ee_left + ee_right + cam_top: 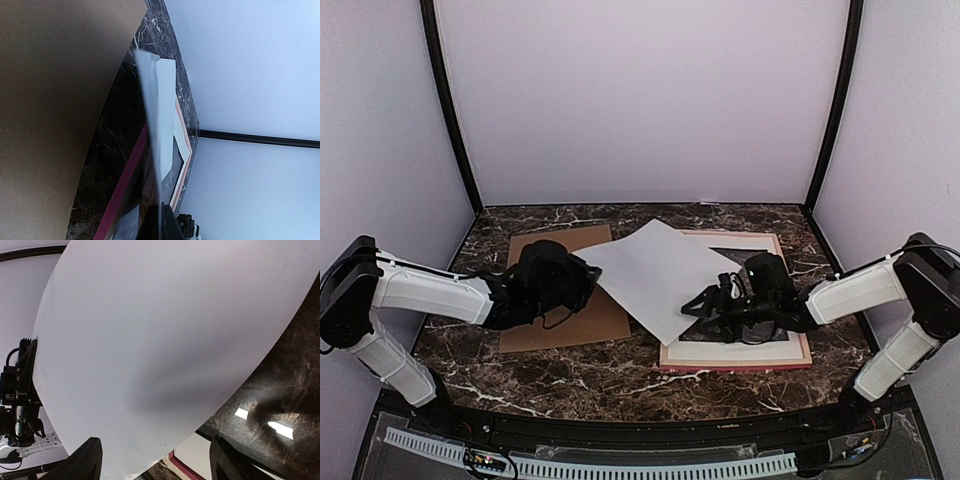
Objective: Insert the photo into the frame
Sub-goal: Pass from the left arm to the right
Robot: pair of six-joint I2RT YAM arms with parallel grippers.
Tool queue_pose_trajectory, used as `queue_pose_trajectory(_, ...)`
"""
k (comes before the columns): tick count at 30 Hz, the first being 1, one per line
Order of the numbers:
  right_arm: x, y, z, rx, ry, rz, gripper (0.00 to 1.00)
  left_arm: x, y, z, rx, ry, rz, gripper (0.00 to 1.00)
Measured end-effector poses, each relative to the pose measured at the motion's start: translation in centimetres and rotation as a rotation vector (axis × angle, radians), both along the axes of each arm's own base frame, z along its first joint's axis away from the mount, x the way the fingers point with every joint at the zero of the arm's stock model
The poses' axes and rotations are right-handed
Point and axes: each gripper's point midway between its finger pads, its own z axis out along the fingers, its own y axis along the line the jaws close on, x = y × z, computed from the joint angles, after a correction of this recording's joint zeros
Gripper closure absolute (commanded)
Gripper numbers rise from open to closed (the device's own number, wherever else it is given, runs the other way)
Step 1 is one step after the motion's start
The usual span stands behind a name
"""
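Observation:
My right gripper moves slightly in toward the photo next and closes on its raised edge above the frame, since that edge already runs between my fingers.
The photo shows its plain white back and hangs tilted over the table, from the brown board across to the frame. My left gripper is shut on its left corner. In the left wrist view the photo is edge-on and runs down between the shut jaws. The pink-edged frame lies flat at the right with a white mat in it. My right gripper stands open above the frame, at the photo's right edge. Its fingers straddle the lower edge of the photo without touching it.
A brown backing board lies flat on the marble table under the left gripper, and fills the left of the left wrist view. White walls close in the back and both sides. A corner of the frame shows below the photo.

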Motion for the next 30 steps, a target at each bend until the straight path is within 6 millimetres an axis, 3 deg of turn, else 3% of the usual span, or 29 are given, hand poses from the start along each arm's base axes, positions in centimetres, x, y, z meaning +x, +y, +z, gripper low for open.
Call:
queue_pose_trajectory(10,0.5,0.7,-1.2,0.047,0.043,-0.037,0.29,-0.1,-0.6,0.6,-0.056,0.003,-0.012,1.00)
queue_pose_trajectory(17,1.0,1.0,-0.5,0.083,0.030,-0.056,0.35,-0.1,-0.8,0.8,-0.072,0.004,-0.014,1.00)
queue_pose_trajectory(30,3.1,-0.2,-0.2,0.077,0.006,-0.135,0.63,-1.6,0.6,-1.6,-0.026,0.042,-0.009,1.00)
